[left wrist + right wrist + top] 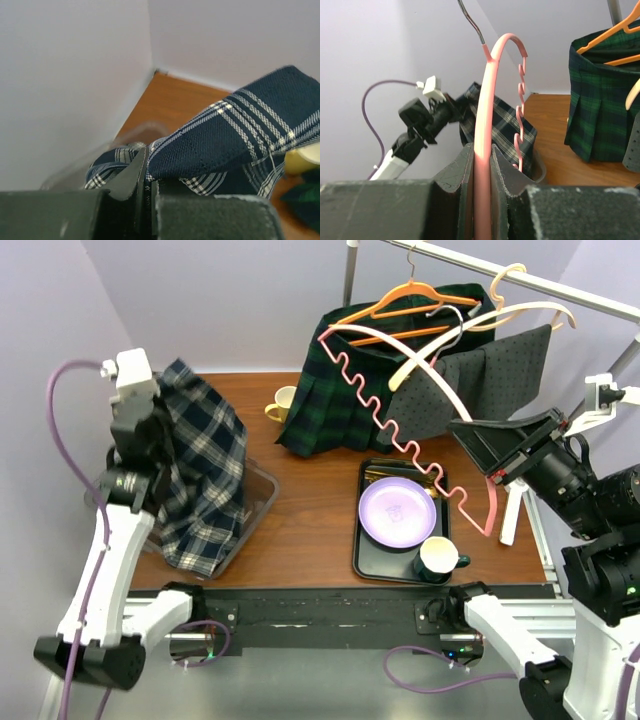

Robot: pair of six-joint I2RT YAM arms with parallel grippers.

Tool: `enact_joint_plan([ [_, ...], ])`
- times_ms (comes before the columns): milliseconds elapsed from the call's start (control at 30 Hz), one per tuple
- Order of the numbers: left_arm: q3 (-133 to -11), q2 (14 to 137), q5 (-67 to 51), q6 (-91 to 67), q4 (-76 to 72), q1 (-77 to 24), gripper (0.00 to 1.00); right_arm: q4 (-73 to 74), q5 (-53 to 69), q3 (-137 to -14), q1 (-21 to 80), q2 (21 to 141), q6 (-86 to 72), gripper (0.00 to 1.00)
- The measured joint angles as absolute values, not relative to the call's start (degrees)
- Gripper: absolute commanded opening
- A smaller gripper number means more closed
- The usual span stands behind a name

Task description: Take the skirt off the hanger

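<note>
The left gripper will next lower and tip its fingers down toward the clear bin (258, 502) (75, 172) below it to let go of the skirt. The skirt's folds already hang there.
The navy plaid skirt (205, 480) hangs from my left gripper (152, 430), which is shut on its upper edge, over a clear bin (258, 502) at the table's left. In the left wrist view the fabric (235, 135) is pinched between the jaws. My right gripper (500, 472) is shut on the pink hanger (400, 430), which is bare and held in the air above the tray; its wavy bar stretches toward the rack. In the right wrist view the pink hanger (485, 150) runs up between the closed jaws.
A rack rail (560, 285) at the back right holds a green plaid skirt (335, 390) on an orange hanger (400, 302) and a grey dotted skirt (480, 380) on a cream hanger. A black tray (368, 540) carries a purple plate (397, 512) and a green mug (437, 558). A yellow cup (281, 403) stands behind.
</note>
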State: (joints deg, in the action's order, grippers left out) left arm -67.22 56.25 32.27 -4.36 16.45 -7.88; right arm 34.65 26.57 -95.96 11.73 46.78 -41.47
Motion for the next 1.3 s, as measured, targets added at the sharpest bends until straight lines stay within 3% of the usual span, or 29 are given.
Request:
enact_joint_plan([
  [200, -55.1, 47.8, 36.6, -14.3, 24.6, -7.8, 0.00, 34.3, 26.8, -96.0, 11.7, 46.8, -41.6, 0.00],
  [433, -46.4, 50.0, 44.5, -26.3, 31.3, -6.9, 0.00, 33.6, 26.9, -96.0, 11.7, 46.8, -41.6, 0.00],
  [533, -43.6, 52.8, 45.1, -31.0, 32.9, -6.2, 0.10, 33.4, 26.9, -95.7, 11.7, 46.8, -41.8, 0.00],
  [633, -42.6, 55.9, 43.4, -33.6, 33.6, -4.8, 0.37, 32.8, 26.9, -94.8, 11.7, 46.8, -42.1, 0.00],
  [667, -42.7, 57.3, 42.9, -34.6, 34.1, -4.4, 0.56, 32.6, 26.9, -94.4, 11.7, 46.9, -42.2, 0.00],
  [767, -44.7, 60.2, 42.3, -36.9, 36.6, -4.0, 0.77, 32.6, 26.9, -94.1, 11.7, 47.3, -42.4, 0.00],
  [800, -46.4, 60.6, 42.3, -37.0, 37.8, -3.9, 0.79, 32.5, 26.9, -94.1, 11.7, 47.5, -42.4, 0.00],
  [1033, -66.5, 57.8, 41.3, -31.2, 36.0, -3.8, 0.80, 32.4, 26.9, -93.5, 11.7, 48.0, -42.4, 0.00],
  [1300, -65.3, 53.1, 44.0, -41.8, 45.9, -3.7, 0.71, 32.1, 26.8, -93.2, 11.7, 48.0, -42.6, 0.00],
])
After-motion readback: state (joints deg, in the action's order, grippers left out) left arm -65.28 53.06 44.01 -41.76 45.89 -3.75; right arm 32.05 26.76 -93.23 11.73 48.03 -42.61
